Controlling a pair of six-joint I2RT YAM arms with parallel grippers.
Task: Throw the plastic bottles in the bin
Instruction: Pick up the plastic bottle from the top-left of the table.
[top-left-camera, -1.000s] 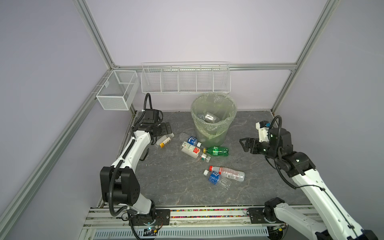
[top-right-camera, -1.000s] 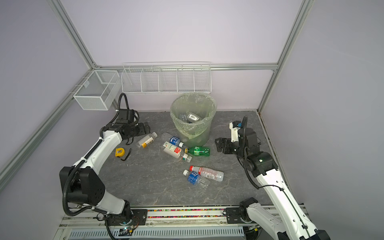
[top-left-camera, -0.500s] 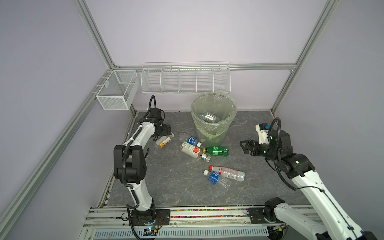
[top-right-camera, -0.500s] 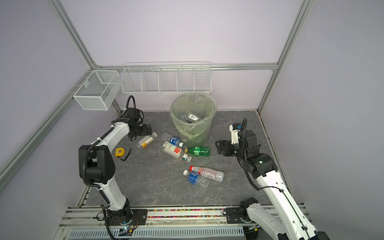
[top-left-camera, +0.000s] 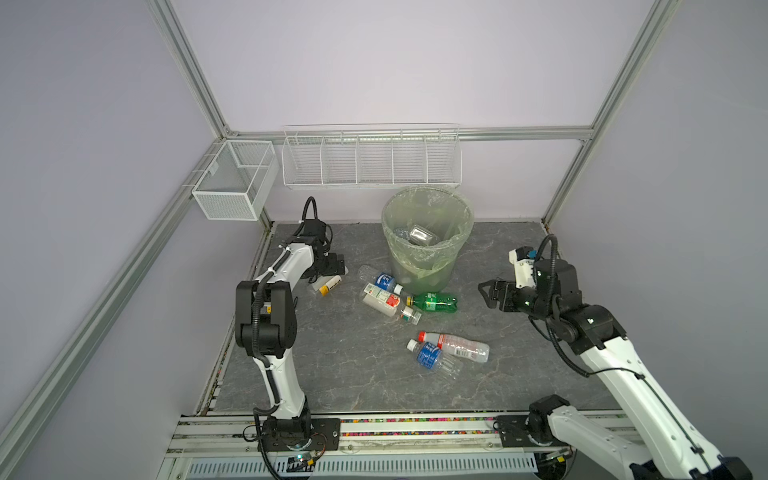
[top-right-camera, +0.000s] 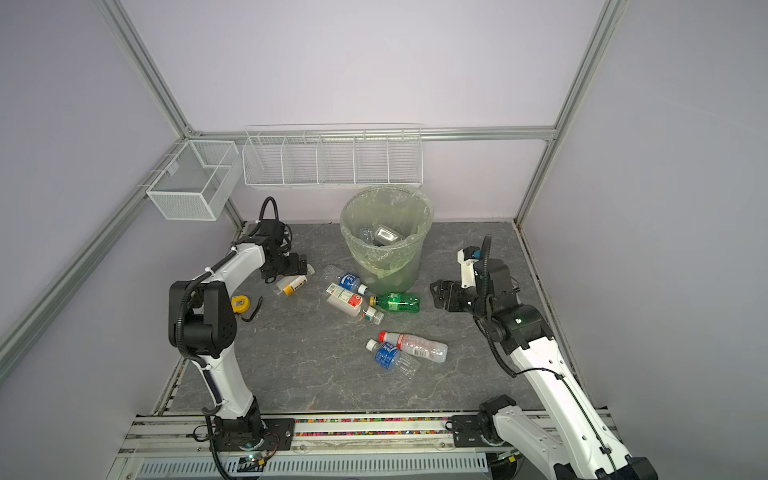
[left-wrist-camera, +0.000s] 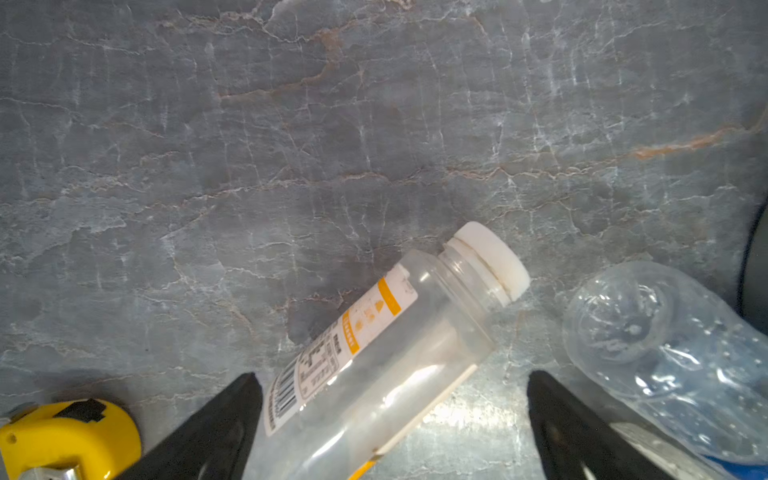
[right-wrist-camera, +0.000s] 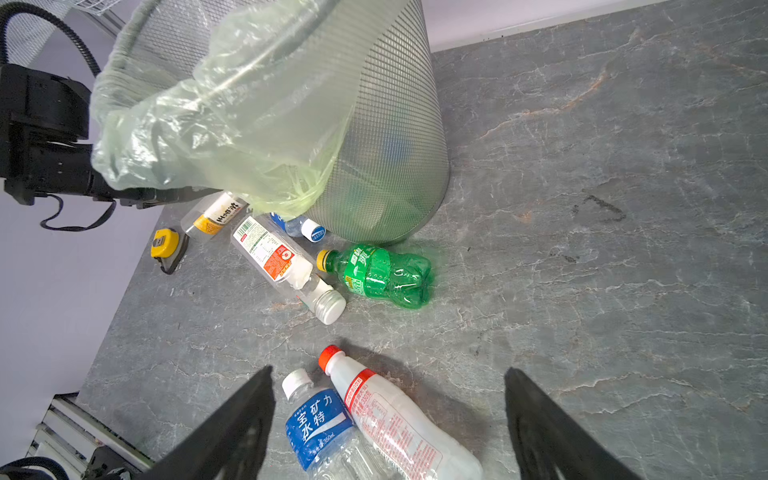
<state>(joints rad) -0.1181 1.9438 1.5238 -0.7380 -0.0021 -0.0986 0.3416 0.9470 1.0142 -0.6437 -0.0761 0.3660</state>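
The robot's left gripper should move its open fingers down and slightly back, on both sides of the clear bottle's labelled body (top-left-camera: 328, 286) (left-wrist-camera: 348, 392), with the gap between them wider than the bottle.
The bin (top-left-camera: 428, 245) stands at the back middle with a few items inside. A clear bottle with a yellow label (left-wrist-camera: 374, 353) lies between the fingers of my open left gripper (left-wrist-camera: 392, 380), left of the bin in a top view (top-left-camera: 334, 266). A blue-labelled bottle (top-left-camera: 380, 280), a white-and-red one (top-left-camera: 382, 300) and a green one (top-left-camera: 434, 302) lie at the bin's foot. Nearer the front lie a red-capped bottle (right-wrist-camera: 386, 419) and a blue-labelled one (right-wrist-camera: 320, 424). My right gripper (top-left-camera: 488, 293) hangs open to the right of the green bottle, holding nothing.
A yellow tape measure (top-right-camera: 240, 303) lies by the left arm's elbow. A white wire mesh box (top-left-camera: 232, 187) hangs on the left frame and a long wire rack (top-left-camera: 370, 160) on the back frame above the table. Walls close in the left, back and right sides.
The left arm's elbow has swung up and inward, and its gripper has come in over the yellow-labelled bottle. The right gripper has hardly moved.
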